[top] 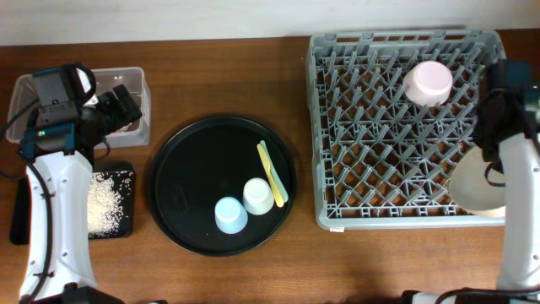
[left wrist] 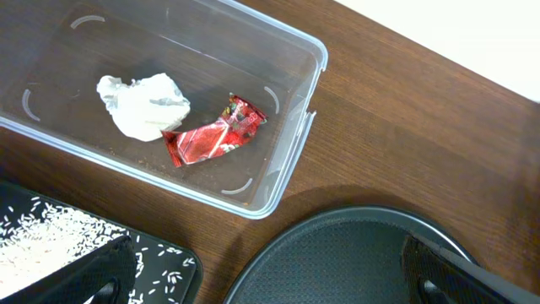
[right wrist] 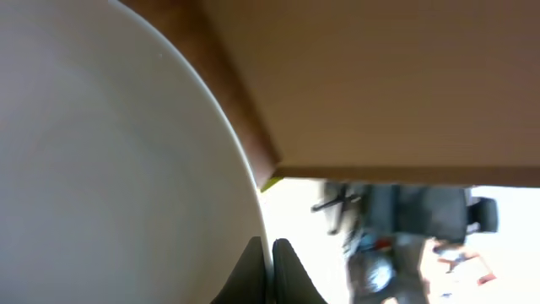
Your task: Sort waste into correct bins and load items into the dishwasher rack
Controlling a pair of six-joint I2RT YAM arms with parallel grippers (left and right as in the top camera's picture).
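The right gripper moves outward and down next and sets the cream bowl (right wrist: 110, 152) onto the dishwasher rack's wires beside the pink bowl. It then releases the cream bowl's rim, as those pegs stand empty.
In the left wrist view the clear box (left wrist: 287, 160) holds the crumpled white tissue (left wrist: 143, 104) and the red wrapper (left wrist: 215, 135). My left gripper (left wrist: 270, 283) hangs open and empty above the table, near the box's corner. Rice (left wrist: 51, 232) lies on the shallow black tray (top: 118, 226). My right gripper (right wrist: 270, 268) is shut on the rim of the large cream bowl (right wrist: 110, 152), which is held up over the front right corner of the grey rack (top: 337, 127). The pink bowl (top: 428, 83) sits upside down in the rack. On the round tray are a white cup (top: 258, 195), a light blue cup (top: 230, 214) and a yellow utensil (top: 272, 173).
The round black tray (top: 181, 177) lies between the bins and the rack. Bare wooden table shows in front of the tray and rack. My left arm (top: 59, 211) reaches across the shallow tray's left side.
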